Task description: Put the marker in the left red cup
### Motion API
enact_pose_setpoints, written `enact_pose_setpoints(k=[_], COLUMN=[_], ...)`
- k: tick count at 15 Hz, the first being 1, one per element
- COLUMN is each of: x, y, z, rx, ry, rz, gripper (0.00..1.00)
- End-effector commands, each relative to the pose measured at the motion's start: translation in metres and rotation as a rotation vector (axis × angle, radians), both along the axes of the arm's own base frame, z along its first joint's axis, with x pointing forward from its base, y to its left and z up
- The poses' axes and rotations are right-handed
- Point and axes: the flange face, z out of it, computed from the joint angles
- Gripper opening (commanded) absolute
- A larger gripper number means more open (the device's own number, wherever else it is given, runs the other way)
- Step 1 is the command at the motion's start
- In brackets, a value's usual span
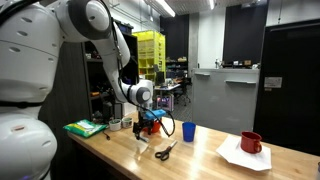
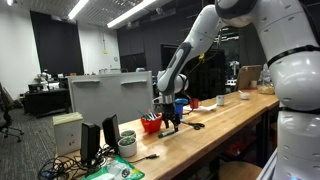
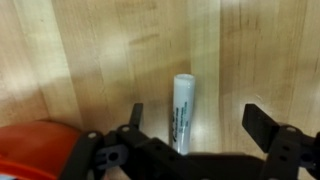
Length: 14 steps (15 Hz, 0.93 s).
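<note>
My gripper shifts toward the far end of the marker (image 3: pixel 182 110) next, as that end juts past my fingers, then centers and closes on it.
In the wrist view the marker (image 3: pixel 182 110) is a short white stick with dark print. It lies flat on the wooden table, pointing away from the camera. My gripper (image 3: pixel 200 125) is open and low over it, with the marker between the jaws and nearer one finger; neither finger touches it. The squat left red cup (image 3: pixel 35 150) shows at the lower left corner, close beside the gripper. In both exterior views the gripper (image 1: pixel 148 127) (image 2: pixel 170 122) hangs just above the table next to the red cup (image 1: pixel 155 116) (image 2: pixel 150 124). The marker is visible there, lying on the table under the gripper.
Black-handled scissors (image 1: pixel 165 151) (image 2: pixel 196 125) lie on the table near the gripper. A blue cup (image 1: pixel 188 130) (image 2: pixel 195 103) stands beyond them. A darker red mug (image 1: pixel 251 142) (image 2: pixel 221 100) sits on white paper. A green object (image 1: pixel 85 127) lies at the table's end.
</note>
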Motion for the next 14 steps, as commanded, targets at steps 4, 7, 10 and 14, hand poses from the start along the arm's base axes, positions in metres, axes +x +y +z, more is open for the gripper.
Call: enact_pose_setpoints(k=[4, 7, 10, 14], x=[0.002, 0.002, 0.002, 0.004], y=[-0.009, -0.013, -0.014, -0.014], z=[-0.011, -0.016, -0.017, -0.009], rx=[0.003, 0.005, 0.006, 0.017], ry=[0.019, 0.028, 0.031, 0.017], rz=[-0.027, -0.037, -0.036, -0.033], gripper=[1.0, 1.0, 0.74, 0.45])
